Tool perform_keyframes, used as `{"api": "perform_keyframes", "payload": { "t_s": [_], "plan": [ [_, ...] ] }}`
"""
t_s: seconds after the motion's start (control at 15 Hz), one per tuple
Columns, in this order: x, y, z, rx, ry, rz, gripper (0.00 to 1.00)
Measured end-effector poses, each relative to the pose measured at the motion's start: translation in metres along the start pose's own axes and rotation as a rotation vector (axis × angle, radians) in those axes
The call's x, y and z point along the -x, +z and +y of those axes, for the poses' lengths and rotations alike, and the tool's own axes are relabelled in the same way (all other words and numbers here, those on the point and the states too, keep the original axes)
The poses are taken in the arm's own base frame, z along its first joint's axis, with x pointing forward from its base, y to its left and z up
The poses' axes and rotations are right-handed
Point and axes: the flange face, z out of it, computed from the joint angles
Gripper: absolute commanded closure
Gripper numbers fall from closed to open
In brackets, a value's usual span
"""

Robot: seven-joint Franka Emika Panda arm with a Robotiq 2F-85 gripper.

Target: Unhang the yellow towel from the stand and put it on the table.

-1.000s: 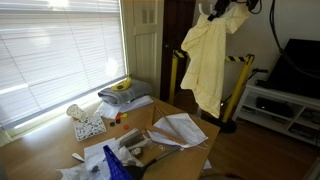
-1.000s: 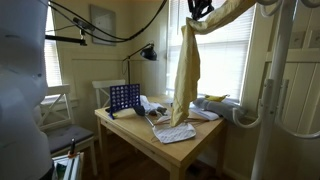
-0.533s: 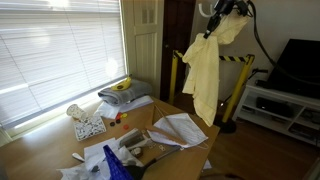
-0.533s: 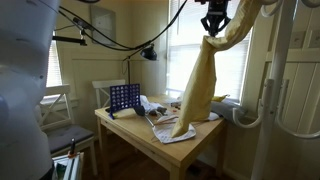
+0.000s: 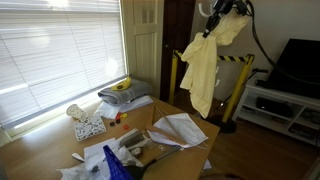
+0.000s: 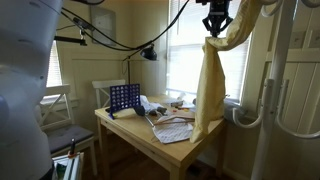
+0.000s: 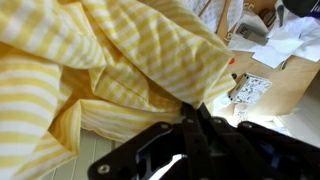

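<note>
The upper part of the towel still reaches the white stand, so my gripper will move away from it and down over the table's papered corner to let go.
The yellow towel hangs in long folds from my gripper, high above the far end of the wooden table. In an exterior view the gripper is shut on the towel, whose upper part still runs up to the top of the white stand. Its lower end hangs by the corner of the table. In the wrist view the jaws pinch a bunch of the towel, which fills most of the picture.
White papers, a grey cloth with a banana and a blue grid rack lie on the table. Yellow-and-black posts and a low white TV cabinet stand beyond it. A black lamp stands near the window.
The gripper came down a little with the towel and moved sideways in the last second. The towel's hanging end is still beside the table's corner.
</note>
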Motion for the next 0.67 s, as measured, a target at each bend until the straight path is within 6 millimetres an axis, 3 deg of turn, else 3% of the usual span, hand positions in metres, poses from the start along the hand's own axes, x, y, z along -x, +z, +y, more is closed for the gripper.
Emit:
{"api": "perform_keyframes", "payload": {
  "t_s": [0.27, 0.4, 0.67],
  "plan": [
    [-0.003, 0.012, -0.005, -0.010, -0.017, -0.023, 0.98],
    [-0.012, 0.048, -0.026, -0.037, -0.063, -0.093, 0.98],
    [-0.025, 0.146, -0.085, -0.096, -0.177, -0.310, 0.98]
  ]
}}
